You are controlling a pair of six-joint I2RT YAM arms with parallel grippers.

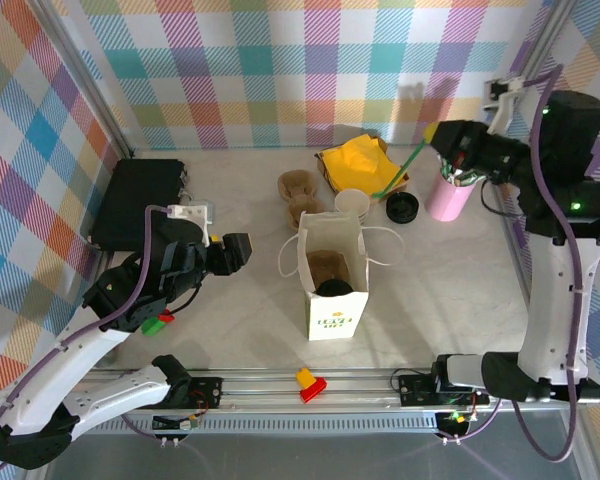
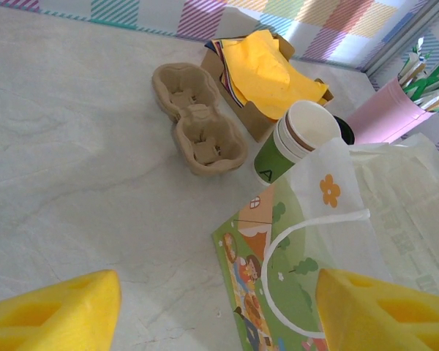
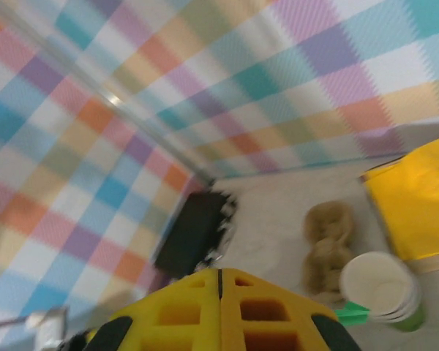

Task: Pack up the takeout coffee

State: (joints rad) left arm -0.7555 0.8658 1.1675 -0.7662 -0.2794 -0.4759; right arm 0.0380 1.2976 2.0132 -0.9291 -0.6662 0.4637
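I need to move my right gripper to the left next and down over the open white bag to let go of the green straw, because the coffee is standing in that bag.
The takeout coffee stands inside the open white paper bag at the table's middle; only its black lid shows, beside a brown carrier in the bag. My left gripper hovers left of the bag, open, with nothing between its yellow fingers. In the left wrist view that gripper looks down on the bag's printed side. My right gripper is high at the back right, shut on a green straw that slants down toward the stacked cups. Its yellow pads meet in the right wrist view.
A stack of paper cups and a loose black lid sit behind the bag. A pink cup of straws, a box of yellow napkins, an empty brown carrier and a black case line the back.
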